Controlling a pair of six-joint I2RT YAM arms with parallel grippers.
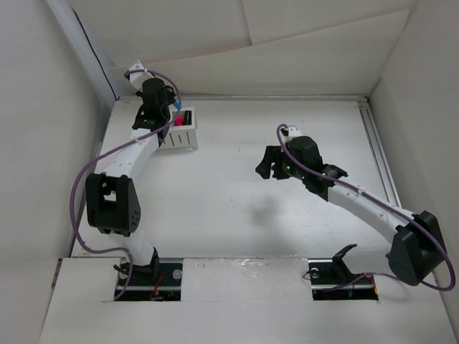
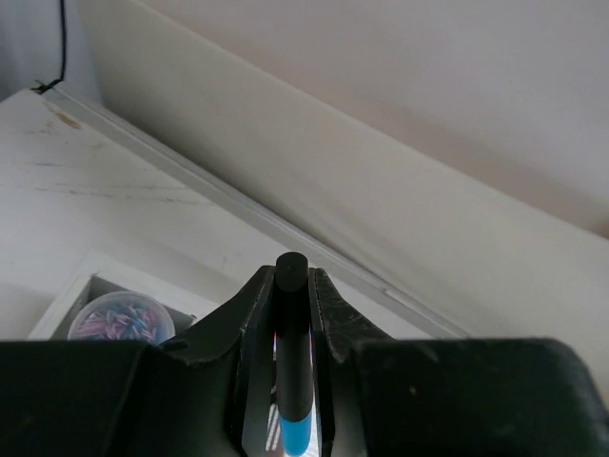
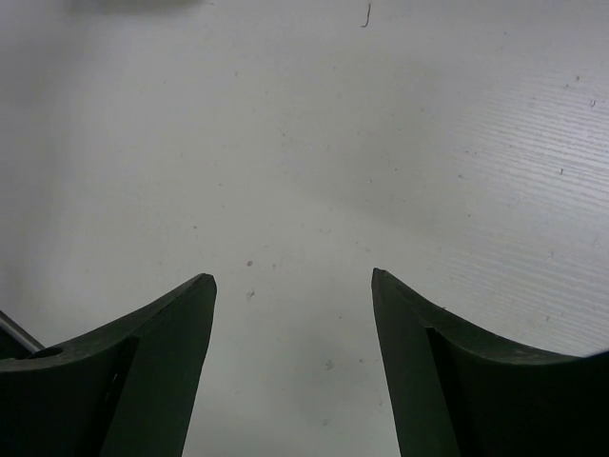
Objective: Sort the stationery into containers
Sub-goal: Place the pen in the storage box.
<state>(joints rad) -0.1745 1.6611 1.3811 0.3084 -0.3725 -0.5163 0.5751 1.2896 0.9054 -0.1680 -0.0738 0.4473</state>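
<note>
My left gripper goes down and right in the top view next, to release in the white box's section that already holds highlighters.
My left gripper is over the white slotted box at the table's far left. In the left wrist view it is shut on a black highlighter with a blue cap, which stands between the fingers with its black end up. The box lies just below and to the left, and holds a round translucent tub with coloured bits. A pink-capped highlighter and a black one stand in the box. My right gripper is open and empty above bare table.
Cardboard walls enclose the table at the back and both sides. A metal rail runs along the back edge just beyond the box. Another rail runs along the right edge.
</note>
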